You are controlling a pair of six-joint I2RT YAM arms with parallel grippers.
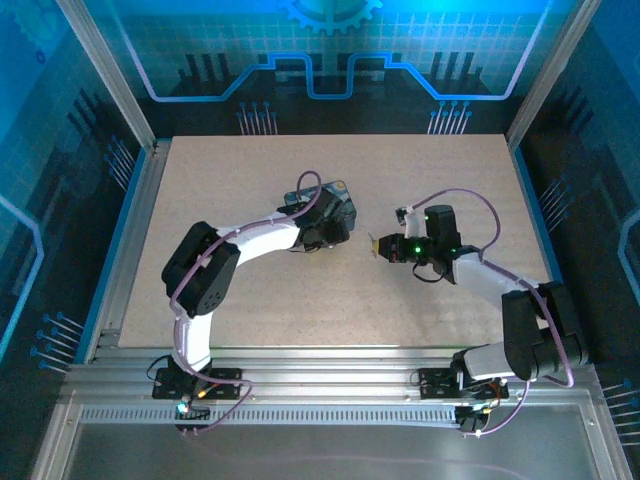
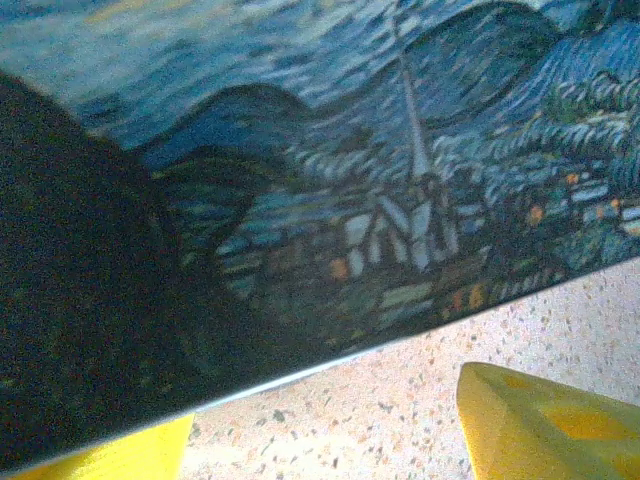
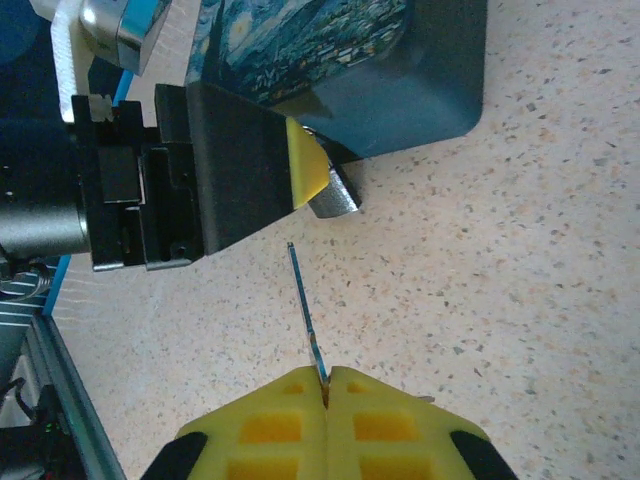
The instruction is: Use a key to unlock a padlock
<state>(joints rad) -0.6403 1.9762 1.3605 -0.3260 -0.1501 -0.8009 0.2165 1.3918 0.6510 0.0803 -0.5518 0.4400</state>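
The robot needs to lower its left gripper beside the painted box (image 1: 325, 200) and close it on the silver padlock, because its open fingers are still above the padlock.
My right gripper (image 3: 326, 375) is shut on the key (image 3: 305, 300), a thin dark blade that sticks out towards the padlock and stops a short way from it. The small silver padlock (image 3: 335, 198) lies on the table against the dark blue painted box (image 3: 340, 60), touching the tip of one yellow finger (image 3: 305, 165) of the left gripper. In the left wrist view my left gripper (image 2: 325, 400) is open, its fingers (image 2: 550, 420) wide apart with bare table between them. The box (image 2: 330, 170) hides the padlock there. From above, the left gripper (image 1: 335, 228) is at the box (image 1: 325, 200), and the right gripper (image 1: 383, 247) faces it.
The speckled beige table (image 1: 250, 300) stretches out on all sides of the box. Aluminium rails (image 1: 320, 370) run along the near edge by the arm bases. Purple cables (image 1: 470, 200) loop over both arms.
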